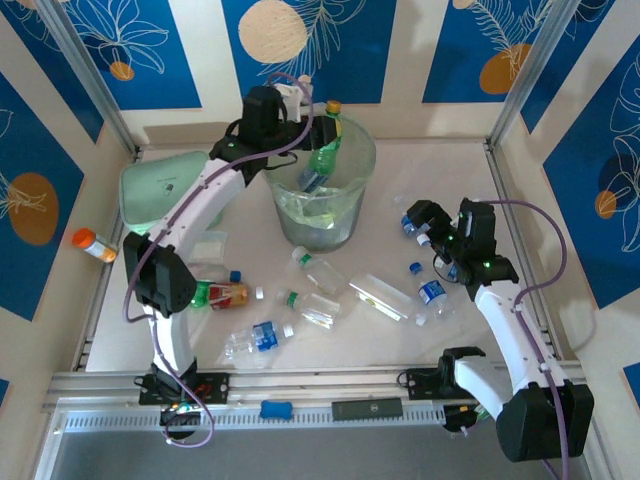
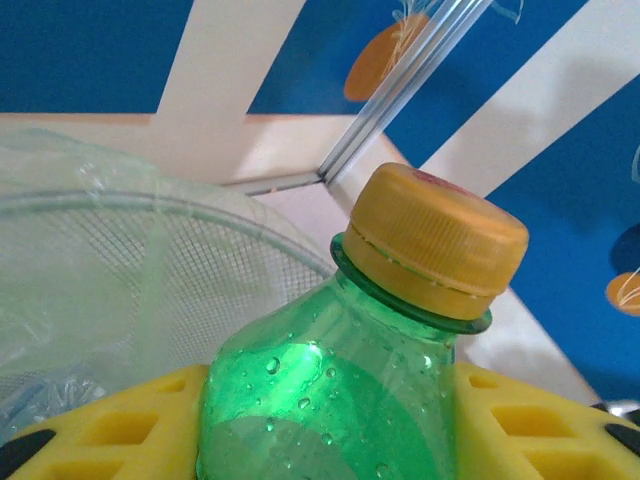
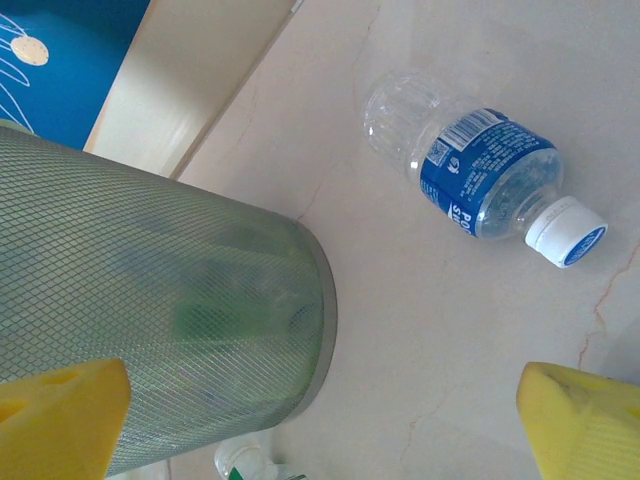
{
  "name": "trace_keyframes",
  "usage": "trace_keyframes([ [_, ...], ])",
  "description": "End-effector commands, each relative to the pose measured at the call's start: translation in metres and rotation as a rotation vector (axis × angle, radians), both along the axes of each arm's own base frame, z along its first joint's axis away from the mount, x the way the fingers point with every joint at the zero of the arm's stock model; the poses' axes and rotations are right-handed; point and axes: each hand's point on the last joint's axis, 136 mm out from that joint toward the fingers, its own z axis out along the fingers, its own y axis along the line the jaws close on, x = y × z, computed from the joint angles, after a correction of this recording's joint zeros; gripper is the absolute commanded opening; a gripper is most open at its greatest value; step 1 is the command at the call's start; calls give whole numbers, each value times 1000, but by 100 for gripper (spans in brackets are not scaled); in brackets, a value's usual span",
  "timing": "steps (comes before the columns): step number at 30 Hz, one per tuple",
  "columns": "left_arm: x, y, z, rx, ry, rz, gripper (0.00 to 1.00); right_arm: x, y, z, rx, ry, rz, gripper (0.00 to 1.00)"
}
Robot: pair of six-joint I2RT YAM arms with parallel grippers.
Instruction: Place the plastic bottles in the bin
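The green bottle needs lowering into the bin by my left gripper, then releasing, as its yellow cap is still above the bin's rim.
My left gripper is shut on a green bottle with a yellow cap, held tilted over the far rim of the bin. In the left wrist view the green bottle sits between my yellow fingers, with the bin's rim behind it. My right gripper stands open low at the right of the bin, beside a blue-labelled bottle. Several more bottles lie on the table, among them a red-orange labelled one and a clear one.
A mint green case lies left of the bin and an orange-capped vial lies by the left wall. A green-capped bottle lies at the foot of the bin. Walls close the table on three sides.
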Motion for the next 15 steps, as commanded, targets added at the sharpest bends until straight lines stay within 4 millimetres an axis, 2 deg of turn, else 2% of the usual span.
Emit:
trace_keyframes([
  [1,-5,1,5,118,-70,21,42,-2,-7,6,-27,-9,-18,99],
  [8,-16,-3,-12,207,-56,1,47,0,-7,5,-15,-10,-21,99],
  [15,-20,1,2,198,-82,9,66,4,-4,5,-4,-9,-9,99],
])
